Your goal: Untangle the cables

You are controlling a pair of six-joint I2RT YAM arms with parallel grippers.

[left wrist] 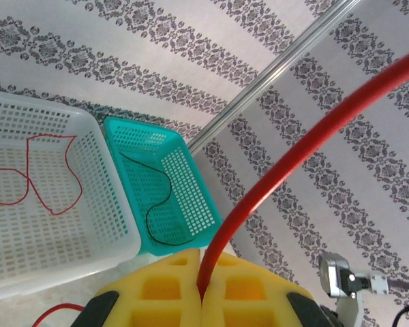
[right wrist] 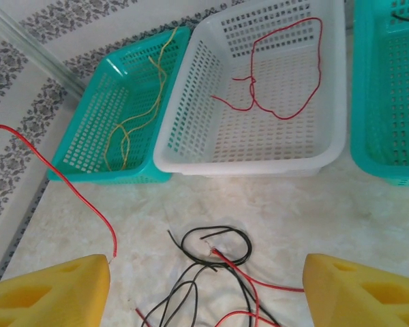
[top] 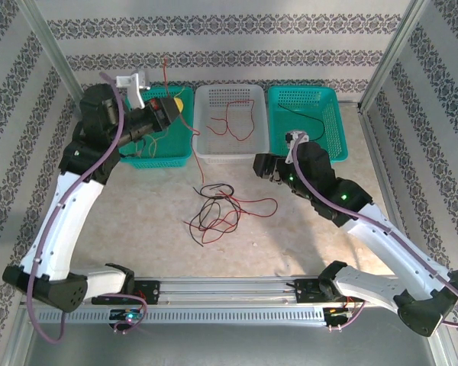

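The robot's left gripper needs to swing outward and sideways over the white basket (top: 230, 122) (left wrist: 48, 194) next and let go of the red cable, since that basket already holds another cable and stands right beside the gripper.
My left gripper (top: 177, 105) hangs over the left teal basket (top: 156, 156), its yellow pads (left wrist: 170, 286) shut on a red cable (left wrist: 279, 170). That cable (top: 166, 72) rises from the jaws, and its loose end dangles beside my right gripper's left finger (right wrist: 48, 293). A tangle of black and red cables (top: 221, 210) lies mid-table. My right gripper (top: 258, 164) hovers open above the tangle (right wrist: 218, 262) with nothing between its fingers. One red cable (right wrist: 286, 75) lies in the white basket (right wrist: 191, 146), a yellow one (right wrist: 136, 116) in the left teal basket, a black one (left wrist: 160, 204) in the right teal basket (left wrist: 184, 170).
The three baskets stand in a row along the back of the table, against the patterned wall. Metal frame posts (top: 385, 61) rise at the back corners. The arms' base rail (top: 229, 293) runs along the near edge.
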